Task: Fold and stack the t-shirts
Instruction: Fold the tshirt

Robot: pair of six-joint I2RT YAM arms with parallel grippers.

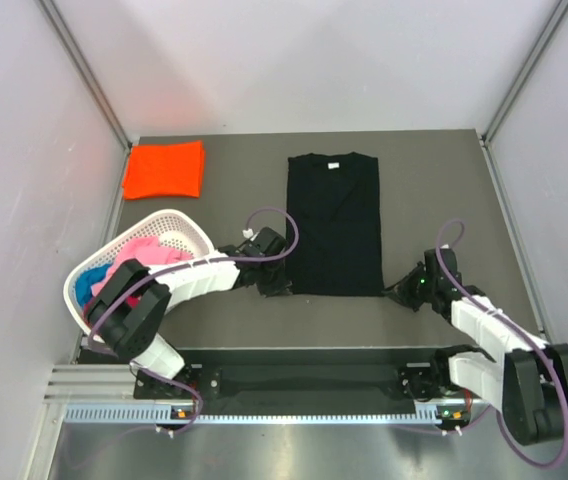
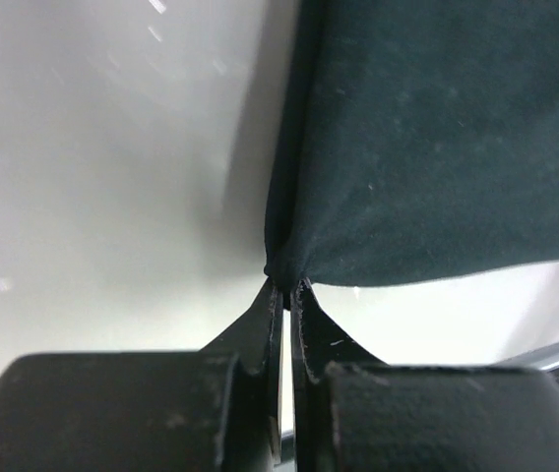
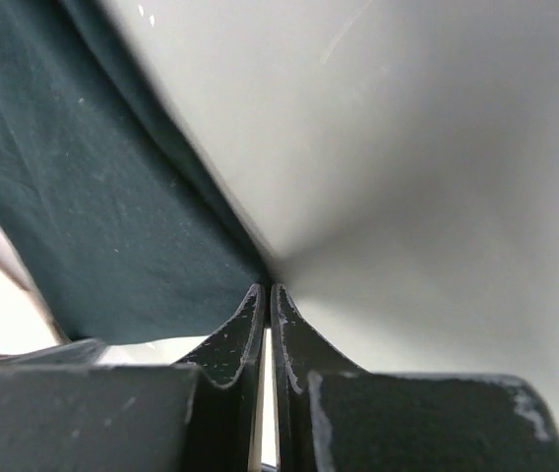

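Observation:
The black t-shirt [image 1: 334, 225] is still laid out full length, so the left gripper needs to lift the t-shirt's near corner next, carry it outward and down onto the far collar corner [image 1: 296, 163], and let go.
The black t-shirt [image 1: 334, 225] lies flat mid-table as a long rectangle, with its sleeves folded in and its neck label at the far end. My left gripper [image 1: 284, 289] is at the shirt's near left corner. In the left wrist view it [image 2: 286, 285] is shut on that black corner [image 2: 289, 261]. My right gripper [image 1: 393, 292] is at the near right corner. In the right wrist view it [image 3: 268, 290] is shut, its tips pinching the edge of the black cloth [image 3: 112, 216]. A folded orange t-shirt [image 1: 165, 169] lies at the far left.
A white lattice basket [image 1: 186, 222] stands at the left beside my left arm. It holds crumpled pink [image 1: 144, 252] and blue [image 1: 89, 281] shirts. Grey walls close in the table at the left, right and back. A metal rail [image 1: 304, 410] runs along the near edge.

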